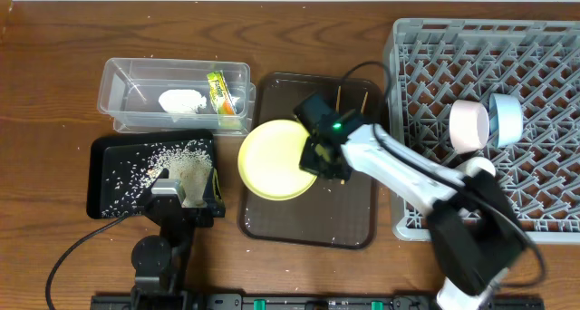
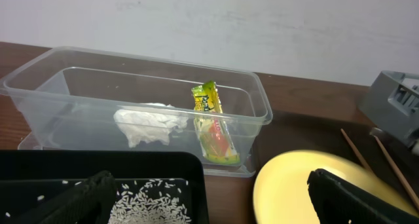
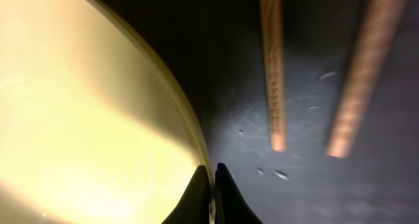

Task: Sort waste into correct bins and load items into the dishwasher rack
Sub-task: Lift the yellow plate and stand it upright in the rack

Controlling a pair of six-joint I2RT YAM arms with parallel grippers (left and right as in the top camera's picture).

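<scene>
The robot's right hand is going to lift the plate (image 1: 272,160) outward next, to the right in the overhead view, and then lower it upright and let go of it in the empty far rows of the rack.
My right gripper (image 3: 213,175) is shut on the right rim of the yellow plate (image 1: 272,160), which is over the brown serving tray (image 1: 353,215). Two wooden chopsticks (image 3: 275,67) lie on that tray beyond the plate. The clear tub (image 1: 127,83) holds the white tissue wad (image 1: 181,100) and the green-yellow wrapper (image 1: 220,92). The black tray (image 1: 104,160) holds rice grains (image 1: 159,160). My left gripper (image 2: 209,201) is open above the black tray's right edge. The white-pink bowl (image 1: 468,126) and light blue bowl (image 1: 507,118) stand in the grey rack (image 1: 544,47).
The rack fills the right side of the table, its left wall close to the brown tray. A black cable (image 1: 362,70) runs over the tray's far edge. A few rice grains lie on the brown tray (image 3: 281,175).
</scene>
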